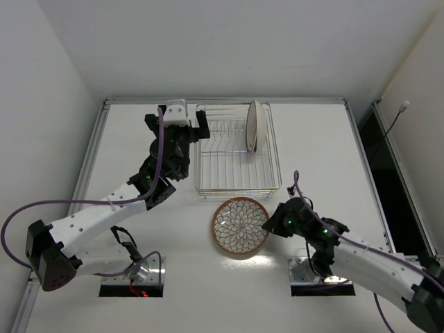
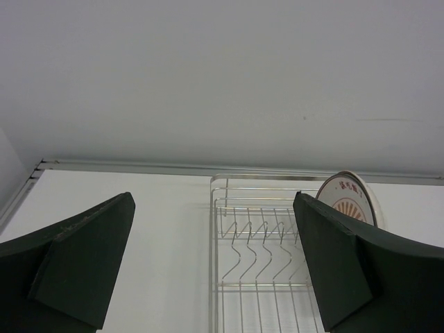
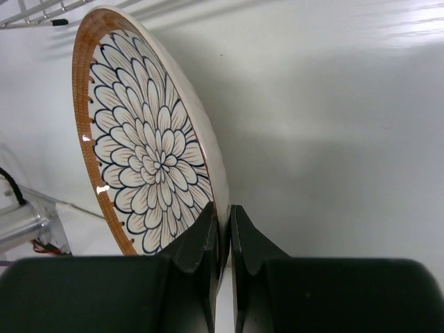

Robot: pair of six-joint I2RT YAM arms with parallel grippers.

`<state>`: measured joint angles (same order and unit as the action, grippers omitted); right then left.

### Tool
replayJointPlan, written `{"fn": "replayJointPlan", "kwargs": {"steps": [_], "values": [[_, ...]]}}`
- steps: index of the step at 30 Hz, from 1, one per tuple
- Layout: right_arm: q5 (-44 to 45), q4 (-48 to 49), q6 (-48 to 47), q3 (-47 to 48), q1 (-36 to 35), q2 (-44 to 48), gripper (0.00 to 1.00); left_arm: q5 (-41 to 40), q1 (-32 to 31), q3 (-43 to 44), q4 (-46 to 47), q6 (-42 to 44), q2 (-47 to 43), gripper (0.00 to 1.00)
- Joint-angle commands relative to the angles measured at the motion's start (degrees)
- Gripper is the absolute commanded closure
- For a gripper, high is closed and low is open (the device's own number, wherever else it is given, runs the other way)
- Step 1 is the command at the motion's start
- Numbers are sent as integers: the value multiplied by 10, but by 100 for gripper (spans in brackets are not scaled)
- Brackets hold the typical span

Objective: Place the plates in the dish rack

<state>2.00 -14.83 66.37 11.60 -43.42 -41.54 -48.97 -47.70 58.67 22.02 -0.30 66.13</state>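
I need to carry the plate up and outward with my right gripper, turn it on edge and lower it into the slots beside the standing plates, because these slots are empty.
The large flower-pattern plate (image 1: 240, 226) with a terracotta rim lies just in front of the wire dish rack (image 1: 208, 166). My right gripper (image 1: 272, 223) is shut on its right rim; in the right wrist view the fingers (image 3: 208, 239) pinch the rim of the plate (image 3: 149, 152). Two smaller plates (image 1: 257, 125) stand on edge together in the rack's right side; one shows in the left wrist view (image 2: 347, 198). My left gripper (image 1: 179, 126) is open and empty at the rack's back left corner, with the rack (image 2: 260, 243) between its fingers in the left wrist view.
White walls close the table at the back and sides. A raised metal rail (image 1: 222, 100) runs along the table's far edge. Two cut-outs with cables (image 1: 132, 274) sit at the near edge by the arm bases.
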Motion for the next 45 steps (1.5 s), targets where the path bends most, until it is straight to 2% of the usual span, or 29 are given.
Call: {"fn": "replayJointPlan", "kwargs": {"steps": [1, 6, 9, 13, 18, 22, 23, 29, 34, 37, 38, 41, 42, 45], "values": [[54, -119, 1, 74, -18, 87, 100, -7, -4, 1, 39, 5, -14, 0], [76, -235, -26, 153, -30, 142, 100, -12, -4, -4, 44, 10, -9, 0], [113, -327, -70, 244, -30, 136, 100, -12, -4, -4, 44, 10, -9, 0], [185, -393, -119, 396, -30, 123, 100, -17, -4, -4, 44, 15, -9, 0], [265, -355, -166, 510, -30, 66, 100, -23, -4, -4, 50, 21, -9, 0], [348, -327, -202, 607, -30, -62, 100, -23, -4, -9, 55, 21, -9, 0], [368, -336, -202, 630, -30, -125, 100, -23, -4, -9, 55, 21, -9, 0], [510, -314, -258, 768, -35, -294, 100, -34, -4, -9, 55, 21, -9, 0], [580, -302, -308, 886, -35, -443, 100, -45, -4, -9, 61, 26, -9, 0], [621, -327, -331, 975, -35, -516, 100, -45, -4, -9, 66, 26, -9, 0], [630, -332, -337, 1023, -35, -566, 100, -45, -4, -9, 66, 26, -9, 0], [671, -352, -371, 1130, -41, -639, 100, -50, -4, -15, 66, 31, -14, 0], [680, -352, -392, 1151, -41, -678, 100, -50, -4, -15, 72, 31, -14, 0], [723, -340, -424, 1181, -41, -712, 100, -55, -4, -15, 78, 36, -14, 0]]}}
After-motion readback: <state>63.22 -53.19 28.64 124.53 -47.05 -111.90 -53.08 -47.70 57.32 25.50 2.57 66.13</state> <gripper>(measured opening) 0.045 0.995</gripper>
